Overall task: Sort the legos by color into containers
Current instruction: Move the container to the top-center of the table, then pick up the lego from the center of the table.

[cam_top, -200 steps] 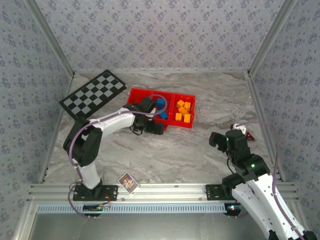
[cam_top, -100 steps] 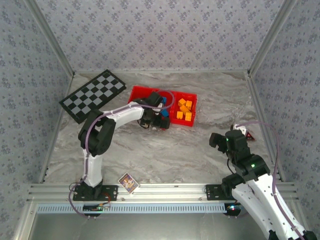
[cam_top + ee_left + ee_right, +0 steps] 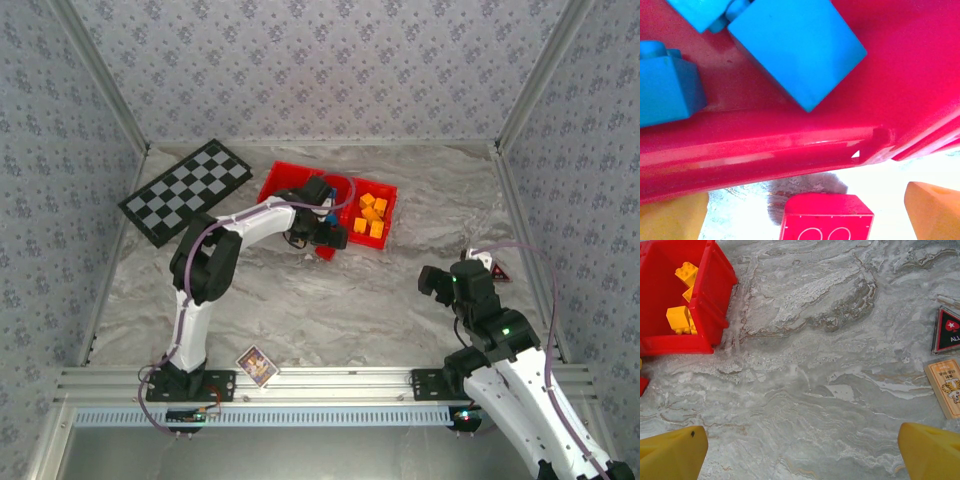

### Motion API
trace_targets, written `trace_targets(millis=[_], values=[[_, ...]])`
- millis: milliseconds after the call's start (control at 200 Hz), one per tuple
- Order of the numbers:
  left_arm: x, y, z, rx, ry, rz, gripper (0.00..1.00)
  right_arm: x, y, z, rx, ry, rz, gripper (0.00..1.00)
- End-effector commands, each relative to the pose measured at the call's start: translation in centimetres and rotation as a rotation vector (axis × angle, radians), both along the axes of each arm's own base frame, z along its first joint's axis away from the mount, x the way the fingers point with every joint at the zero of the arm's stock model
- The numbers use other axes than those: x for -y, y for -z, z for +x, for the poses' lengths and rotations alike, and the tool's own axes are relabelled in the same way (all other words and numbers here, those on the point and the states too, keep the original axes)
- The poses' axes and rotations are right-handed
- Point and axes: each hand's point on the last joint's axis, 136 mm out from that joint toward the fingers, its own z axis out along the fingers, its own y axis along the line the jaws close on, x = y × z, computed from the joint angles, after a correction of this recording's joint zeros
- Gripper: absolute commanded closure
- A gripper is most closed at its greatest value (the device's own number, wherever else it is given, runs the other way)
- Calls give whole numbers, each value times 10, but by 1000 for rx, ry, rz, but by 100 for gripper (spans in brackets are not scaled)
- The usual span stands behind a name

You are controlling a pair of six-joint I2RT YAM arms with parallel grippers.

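My left gripper moves down and back around the sides of the red lego outside the tray's front side next, then closes.
The red tray [image 3: 283,183] lies at the middle back of the table. Orange legos [image 3: 370,215] fill its right container, and blue legos [image 3: 795,47] lie in the middle one, partly hidden under my left arm in the top view. One red lego [image 3: 827,217] lies on the table just outside the tray's front wall [image 3: 765,150]. My left gripper [image 3: 805,220] stands open astride this red brick, its yellow fingertips [image 3: 935,210] clear of it on both sides. My right gripper [image 3: 800,455] is open over bare marble, well to the right of the tray [image 3: 670,345].
A checkered board [image 3: 185,190] lies at the back left. A printed card [image 3: 257,365] sits near the front edge. A black triangular piece [image 3: 946,330] and an orange card [image 3: 946,385] lie by the right wall.
My left arm swung right along the tray's front, and the tray shifted slightly right and back. The red brick now shows at the tray's front edge. The right arm is still.
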Motion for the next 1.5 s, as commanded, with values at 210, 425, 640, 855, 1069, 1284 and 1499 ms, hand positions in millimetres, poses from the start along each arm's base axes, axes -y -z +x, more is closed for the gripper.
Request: trace_targets(millis=[210, 425, 640, 855, 1069, 1284, 1499], values=[[5, -2, -20, 68, 174, 92, 2, 0, -9, 0, 17, 1, 5, 0], [6, 4, -28, 82, 219, 143, 11, 0, -9, -1, 15, 4, 9, 0], [-1, 9, -28, 90, 213, 190, 18, 1, -10, -2, 15, 8, 7, 0], [-4, 13, -26, 86, 208, 216, 29, 1, -11, -3, 16, 11, 5, 0], [-6, 14, -25, 92, 206, 226, 39, 1, -8, -2, 15, 12, 0, 0], [-3, 22, -27, 77, 225, 217, 49, 2, -10, -3, 17, 15, 0, 0], [-9, 14, -30, 93, 200, 215, 66, 2, -13, -5, 23, 13, -3, 0]])
